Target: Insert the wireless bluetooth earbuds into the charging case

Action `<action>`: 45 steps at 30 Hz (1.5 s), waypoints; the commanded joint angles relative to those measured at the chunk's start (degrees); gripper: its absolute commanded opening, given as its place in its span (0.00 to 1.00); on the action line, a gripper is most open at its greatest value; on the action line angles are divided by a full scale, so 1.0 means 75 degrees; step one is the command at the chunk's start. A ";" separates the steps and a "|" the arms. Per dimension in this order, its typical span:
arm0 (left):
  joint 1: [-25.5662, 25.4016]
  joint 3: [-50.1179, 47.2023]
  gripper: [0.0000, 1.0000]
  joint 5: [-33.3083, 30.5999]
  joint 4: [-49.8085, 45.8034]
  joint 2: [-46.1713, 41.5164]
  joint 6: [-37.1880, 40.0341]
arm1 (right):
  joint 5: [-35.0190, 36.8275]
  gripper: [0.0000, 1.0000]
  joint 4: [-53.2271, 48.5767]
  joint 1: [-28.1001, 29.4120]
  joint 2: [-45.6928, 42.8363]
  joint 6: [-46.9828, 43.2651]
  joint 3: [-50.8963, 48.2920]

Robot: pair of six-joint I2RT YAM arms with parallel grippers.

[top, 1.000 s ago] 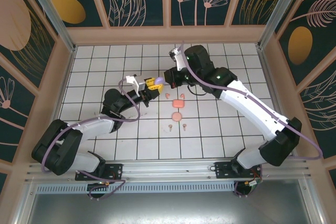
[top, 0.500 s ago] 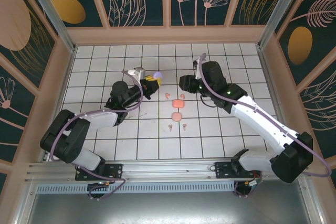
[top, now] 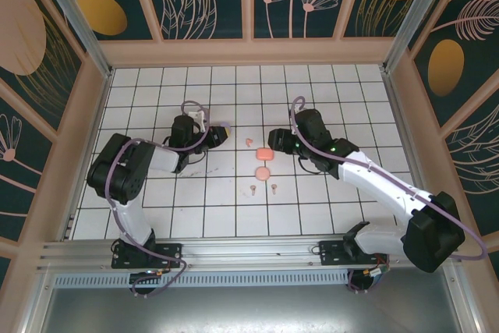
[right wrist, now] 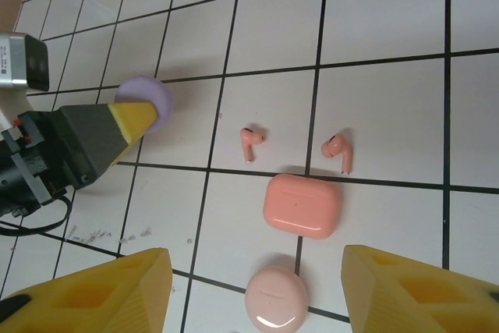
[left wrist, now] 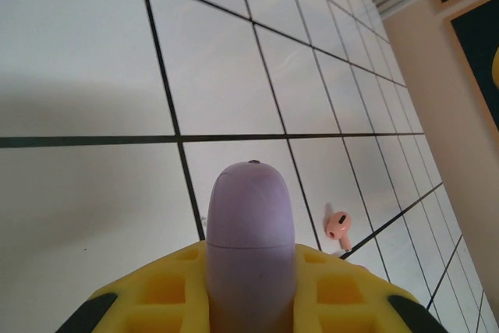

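The lilac case still hangs just above the floor, so my left gripper should next move down to the bare white tile below and release it there.
My left gripper [top: 220, 132] is shut on a lilac charging case [left wrist: 249, 239], which stands up between its yellow fingers [left wrist: 156, 290]. The right wrist view shows that case [right wrist: 145, 97] low over the tiles. Two coral-pink earbuds [right wrist: 249, 141] [right wrist: 337, 150] lie just beyond a coral rectangular case [right wrist: 302, 205]. A pale pink round case [right wrist: 276, 300] lies nearer. My right gripper [right wrist: 256, 271] hangs open above both cases with nothing in it. Two pale pink earbuds [top: 253, 189] [top: 274, 186] lie near the round case [top: 263, 172]. The lilac earbuds are out of view.
The floor is white tile with black lines [top: 327, 107]. Beige walls [top: 249, 52] bound it at the back and sides, and a metal rail [top: 249, 249] runs along the near edge. One coral earbud [left wrist: 337, 228] lies to the right of the left gripper.
My left gripper has come down and drawn back left with the lilac case. My right gripper has moved away from it, toward me, to above the coral and pale pink cases.
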 commanded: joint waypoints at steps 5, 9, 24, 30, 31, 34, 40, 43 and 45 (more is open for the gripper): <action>0.0302 0.0646 0.13 0.0307 -0.0731 0.0627 -0.0050 | 0.0355 0.61 0.0138 -0.0013 -0.0153 0.0169 -0.0256; 0.0464 0.0887 0.23 0.0314 -0.1183 0.0855 0.0142 | 0.0426 0.62 0.0074 0.0000 -0.0136 0.0181 -0.0332; 0.1140 0.1198 0.41 0.0183 -0.2240 0.0997 0.0637 | 0.0917 0.73 -0.0429 0.0007 0.0429 0.0157 -0.0122; 0.1511 0.1186 0.43 0.0145 -0.2484 0.0691 0.0787 | 0.1057 0.75 -0.0599 0.0036 0.0646 0.0204 0.0059; 0.1593 0.1174 0.43 0.0111 -0.2522 0.0601 0.0801 | 0.1085 0.75 -0.0638 0.0054 0.0672 0.0223 0.0071; 0.1817 0.1202 0.44 0.0048 -0.2651 0.0294 0.0858 | 0.1141 0.75 -0.0722 0.0105 0.0713 0.0303 0.0078; 0.1910 0.1108 0.44 -0.0117 -0.2648 -0.0577 0.0772 | 0.1255 0.75 -0.1012 0.0463 0.0834 0.0585 0.0077; 0.1910 0.0796 0.45 -0.0015 -0.2186 -0.1226 0.0408 | 0.1353 0.75 -0.1191 0.0772 0.1024 0.0741 0.0138; 0.1904 0.0540 0.45 0.0076 -0.1813 -0.1705 0.0159 | 0.1470 0.75 -0.1242 0.0984 0.1200 0.0810 0.0181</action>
